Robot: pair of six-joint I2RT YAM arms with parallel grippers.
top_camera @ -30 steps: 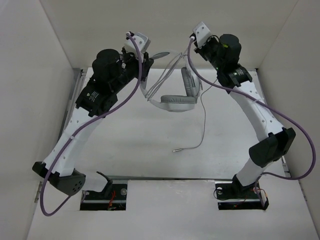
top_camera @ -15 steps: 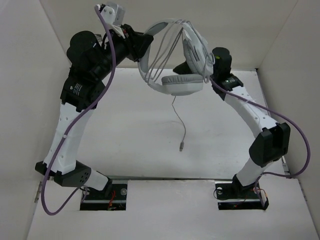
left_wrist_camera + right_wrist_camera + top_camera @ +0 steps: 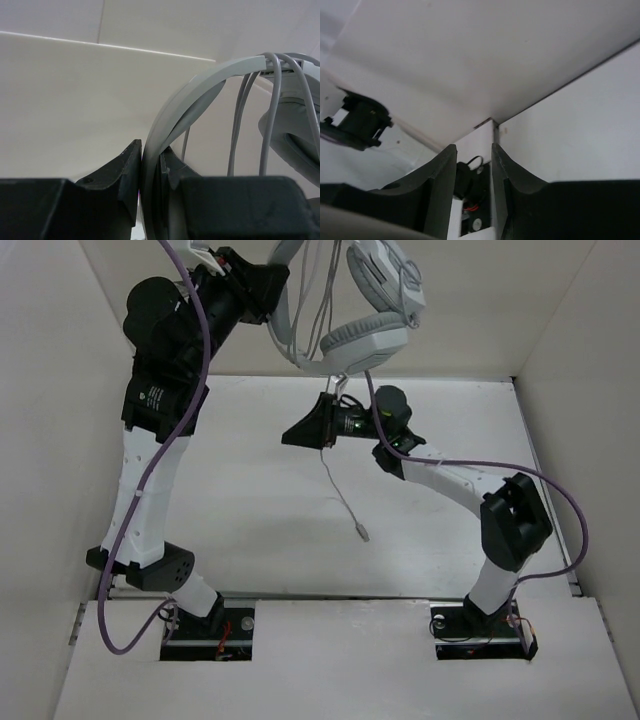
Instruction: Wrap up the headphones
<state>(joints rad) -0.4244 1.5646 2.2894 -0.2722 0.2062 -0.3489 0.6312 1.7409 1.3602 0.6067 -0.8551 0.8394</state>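
The robot's right gripper will move back and to the left in the top view to close on the hanging cord (image 3: pixel 323 457), since the cord's plug end still hangs unwrapped.
The white headphones (image 3: pixel 365 335) hang high in the air at the top of the top view. My left gripper (image 3: pixel 262 288) is shut on the curved headband (image 3: pixel 200 85), which runs up between its jaws (image 3: pixel 150 150). Loops of the grey cord (image 3: pixel 272 110) lie over the band beside a grey ear cup (image 3: pixel 295 130). The cord's free end (image 3: pixel 345 502) hangs down to its plug (image 3: pixel 362 533) near the table. My right gripper (image 3: pixel 295 432) is low under the headphones, pointing left, close to the hanging cord. Its jaws (image 3: pixel 472 147) stand apart with nothing between them.
White walls close in the white table (image 3: pixel 250 520) on the left, back and right. The purple arm cables (image 3: pixel 560 505) loop beside each arm. The left arm's base mount (image 3: pixel 475 205) shows between the right gripper's jaws.
My left arm has lifted the headphones higher. My right arm has come away from the ear cup, dropped low and swung left under them. The cord's end now dangles off the table.
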